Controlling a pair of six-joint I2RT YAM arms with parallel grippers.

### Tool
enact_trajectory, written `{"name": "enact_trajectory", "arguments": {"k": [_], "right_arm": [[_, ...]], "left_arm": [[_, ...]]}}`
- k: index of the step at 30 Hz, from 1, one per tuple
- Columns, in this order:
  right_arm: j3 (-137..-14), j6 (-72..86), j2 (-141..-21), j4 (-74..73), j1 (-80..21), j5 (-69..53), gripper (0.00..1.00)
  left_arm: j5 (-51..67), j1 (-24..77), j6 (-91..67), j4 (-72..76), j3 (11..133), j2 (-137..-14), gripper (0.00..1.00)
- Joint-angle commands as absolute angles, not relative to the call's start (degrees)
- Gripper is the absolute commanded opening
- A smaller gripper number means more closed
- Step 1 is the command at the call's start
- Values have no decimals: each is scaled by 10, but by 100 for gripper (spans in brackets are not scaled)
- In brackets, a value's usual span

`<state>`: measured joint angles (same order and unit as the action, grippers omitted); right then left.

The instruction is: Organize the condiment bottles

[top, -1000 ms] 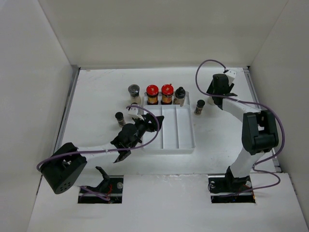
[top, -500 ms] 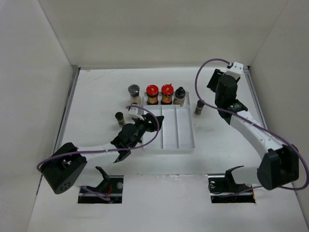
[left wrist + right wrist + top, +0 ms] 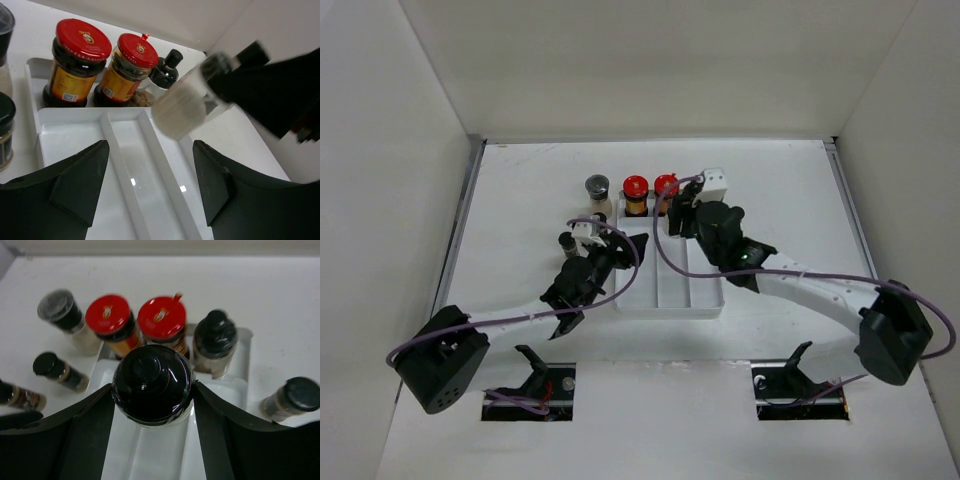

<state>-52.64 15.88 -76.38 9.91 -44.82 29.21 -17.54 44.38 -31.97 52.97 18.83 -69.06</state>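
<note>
The tray's middle section is empty, so my right gripper needs to lower onto the far end of the tray's middle section next and let go of the pale bottle there.
My right gripper (image 3: 686, 216) (image 3: 152, 389) is shut on a pale, black-capped jar (image 3: 152, 382) and holds it above the back of the white tray (image 3: 705, 300). The same jar (image 3: 186, 102) shows tilted in the left wrist view. Two red-capped jars (image 3: 636, 190) (image 3: 666, 186) and a black-capped bottle (image 3: 215, 340) stand in the tray's back row. A grey-lidded jar (image 3: 597, 190) and a small dark jar (image 3: 567, 243) stand left of the tray. My left gripper (image 3: 620, 257) (image 3: 150, 185) is open and empty over the tray's left compartments.
Another black-capped jar (image 3: 295, 397) stands on the table right of the tray, hidden by my right arm in the top view. A slim dark jar (image 3: 15, 395) stands at the left. White walls enclose the table on three sides.
My right arm has swung from the back right corner leftward to above the tray's back, carrying the jar. My left arm has shifted slightly left and stays open.
</note>
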Motion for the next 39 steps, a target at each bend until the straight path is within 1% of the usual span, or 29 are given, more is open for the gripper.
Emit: {"name": "enact_trajectory", "arguments": {"k": [1, 7, 11, 16, 19, 21, 24, 26, 28, 31, 32, 33, 34, 36, 37, 38, 39], "right_arm": [[-536, 178, -792, 187, -467, 287, 48], [-548, 175, -852, 213, -474, 296, 49], [-538, 169, -890, 250, -472, 325, 49], [-538, 167, -933, 291, -461, 328, 51], [-545, 168, -954, 292, -461, 334, 57], [-543, 172, -955, 292, -461, 335, 62], [-532, 182, -942, 287, -461, 330, 79], [-519, 185, -911, 275, -462, 327, 88], [-502, 190, -862, 261, -462, 317, 93], [-476, 193, -789, 241, -451, 288, 94], [-469, 197, -768, 230, -448, 277, 92], [-464, 201, -752, 215, -443, 268, 87], [-459, 207, -736, 200, -441, 259, 75], [-449, 216, -714, 174, -440, 247, 41], [-443, 219, -707, 164, -440, 244, 30], [-438, 221, -701, 157, -440, 243, 23], [-430, 223, -698, 156, -440, 243, 21]], "left_arm": [[-186, 430, -326, 558, 178, -667, 66], [-187, 419, -326, 550, 176, -661, 66], [-198, 405, -327, 527, 178, -651, 66], [-214, 396, -326, 503, 185, -647, 66], [-224, 392, -323, 487, 189, -643, 66], [-234, 388, -323, 472, 192, -635, 66], [-259, 385, -319, 440, 202, -615, 67], [-285, 385, -317, 398, 214, -595, 69], [-320, 389, -313, 348, 227, -572, 71], [-365, 394, -307, 275, 249, -540, 71], [-380, 394, -300, 249, 258, -534, 71], [-394, 389, -295, 221, 269, -528, 70], [-409, 385, -294, 191, 279, -526, 70], [-422, 367, -294, 138, 298, -531, 68], [-421, 354, -298, 117, 307, -537, 68], [-416, 341, -301, 101, 314, -544, 68], [-404, 330, -302, 92, 323, -552, 68]]}}
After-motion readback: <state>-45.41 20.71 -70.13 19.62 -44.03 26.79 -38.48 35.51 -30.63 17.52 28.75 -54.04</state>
